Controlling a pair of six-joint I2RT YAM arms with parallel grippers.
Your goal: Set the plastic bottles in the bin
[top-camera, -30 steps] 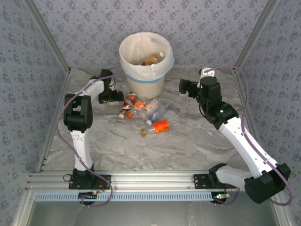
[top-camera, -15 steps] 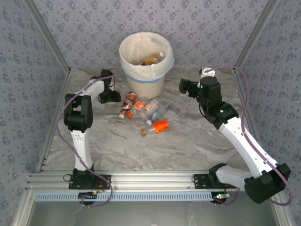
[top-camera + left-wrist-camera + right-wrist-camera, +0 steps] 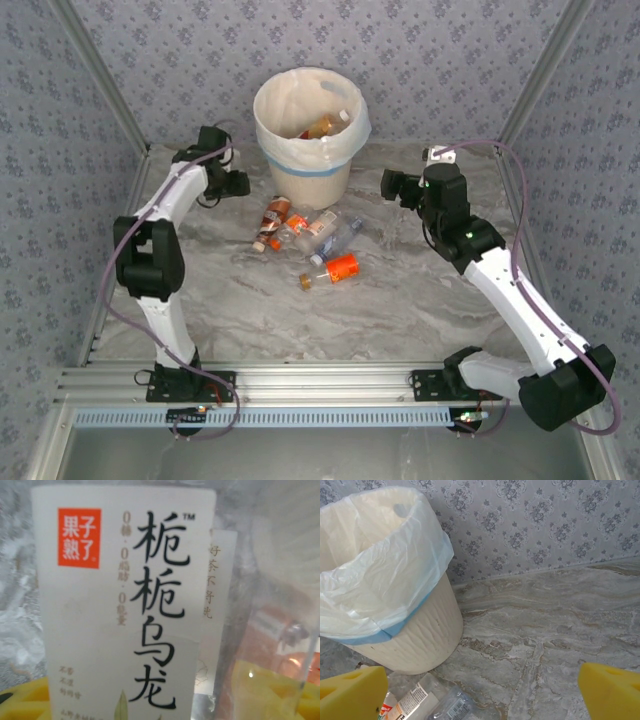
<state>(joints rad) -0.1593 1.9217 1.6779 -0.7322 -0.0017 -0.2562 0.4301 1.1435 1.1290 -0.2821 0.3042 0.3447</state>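
Observation:
The bin's opening point(image 3: 302, 106) is beside my left gripper and higher than it. Next I should raise the gripper, carry the clear bottle over the opening and release it.
A clear bottle with a white label of black Chinese characters point(image 3: 125, 605) sits between the yellow pads point(image 3: 20, 702) of my left gripper point(image 3: 228, 184), which is shut on it just left of the bin point(image 3: 345, 160). The cream bin has a white bag and a blue band; a few bottles point(image 3: 322, 125) lie inside. Several bottles lie in a pile on the table: an orange-labelled one point(image 3: 275, 215), clear ones point(image 3: 335, 238), and one with an orange label point(image 3: 342, 267). My right gripper point(image 3: 390, 183) hangs open to the right of the bin point(image 3: 410, 635), nothing between its pads point(image 3: 610, 692).
The marble-patterned table point(image 3: 420, 300) is walled by patterned panels at the back and sides. The right wrist view has a few bottles point(image 3: 415, 700) at the bin's foot. Bare tabletop stretches right of the bin and in front of the pile.
My left gripper has drawn back from the pile and up to the left of the bin, its elbow swinging left. The right arm has stayed put.

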